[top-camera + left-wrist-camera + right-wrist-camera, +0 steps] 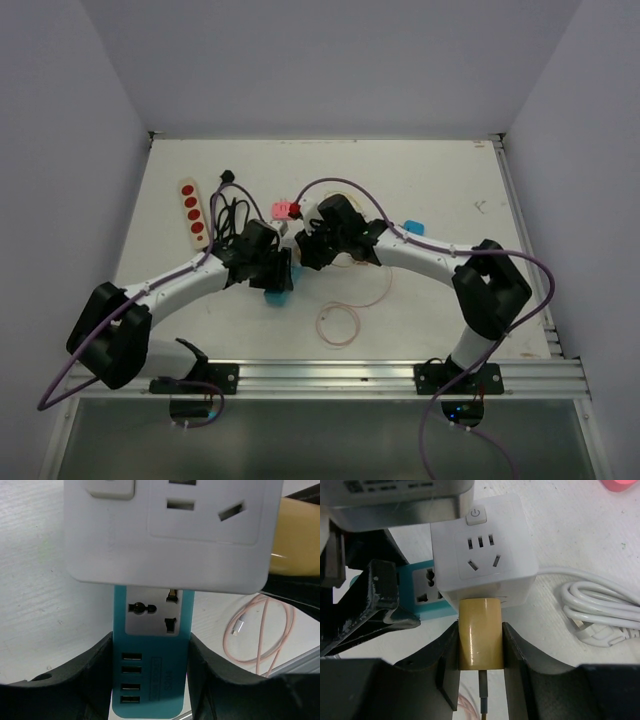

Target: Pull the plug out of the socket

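I will pull my right gripper to the right in the top view next and release over the tabletop beyond the pink coil, because the white cube still holds the plug.
In the right wrist view, a yellow plug [480,632] is seated in the near face of a white cube socket [482,550]. My right gripper [480,635] is shut on the plug, one finger on each side, and a thin cord runs back from it. In the left wrist view, my left gripper [150,650] is shut on a blue power strip [152,675] with several USB ports. The white cube [170,530] sits just beyond it, and the yellow plug [300,535] shows at the right edge. In the top view both grippers, left [272,268] and right [308,248], meet at the table's middle.
A beige strip with red sockets [192,212] and a black cable [232,212] lie at the back left. A pink cable [340,322] is coiled near the front, and it also shows in the left wrist view [260,630]. A coiled white cord [600,610] lies right of the cube. A small blue item [413,228] sits at the right.
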Tool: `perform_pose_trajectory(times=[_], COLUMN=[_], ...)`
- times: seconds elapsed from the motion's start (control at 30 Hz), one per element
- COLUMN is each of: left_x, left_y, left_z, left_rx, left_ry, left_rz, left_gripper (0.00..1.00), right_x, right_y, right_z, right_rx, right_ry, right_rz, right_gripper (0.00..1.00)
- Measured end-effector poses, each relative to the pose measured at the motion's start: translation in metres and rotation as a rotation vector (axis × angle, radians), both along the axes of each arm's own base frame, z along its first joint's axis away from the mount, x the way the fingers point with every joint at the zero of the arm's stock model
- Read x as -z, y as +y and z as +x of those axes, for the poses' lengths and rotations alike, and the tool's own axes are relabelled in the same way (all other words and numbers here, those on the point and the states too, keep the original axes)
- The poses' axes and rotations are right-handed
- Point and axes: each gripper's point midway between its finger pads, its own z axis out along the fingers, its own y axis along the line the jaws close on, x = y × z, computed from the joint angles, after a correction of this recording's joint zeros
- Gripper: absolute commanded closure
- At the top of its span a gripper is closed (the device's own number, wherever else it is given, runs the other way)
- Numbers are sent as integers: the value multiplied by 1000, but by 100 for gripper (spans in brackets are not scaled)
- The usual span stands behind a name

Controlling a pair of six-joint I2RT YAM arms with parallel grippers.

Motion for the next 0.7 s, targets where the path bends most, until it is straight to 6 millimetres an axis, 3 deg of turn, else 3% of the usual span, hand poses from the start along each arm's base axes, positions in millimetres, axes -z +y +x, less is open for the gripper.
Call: perform_pose_trajectory(times=[0.1,0.23,0.33,0.5,0.7], left_x=[4,22,29,29,18], left_y=[1,44,64,68,67], left_z=[2,21,23,23,23], left_rx=[-13,-173,-239,-252,-253], left_ry=[12,10,22,16,-16], left_rz=[4,143,221,240,216], left_gripper=[100,100,100,100,100], right_x=[1,-8,-21,-27,-14], right_y=[-7,-26,-30,-41,-85], right_z=[-3,-21,-24,-22,10], right_rx=[7,11,14,62,273], right_ry=[-5,22,8,-4,52], right_rz=[-20,-43,-27,-27,-47], right_gripper=[100,100,100,100,100])
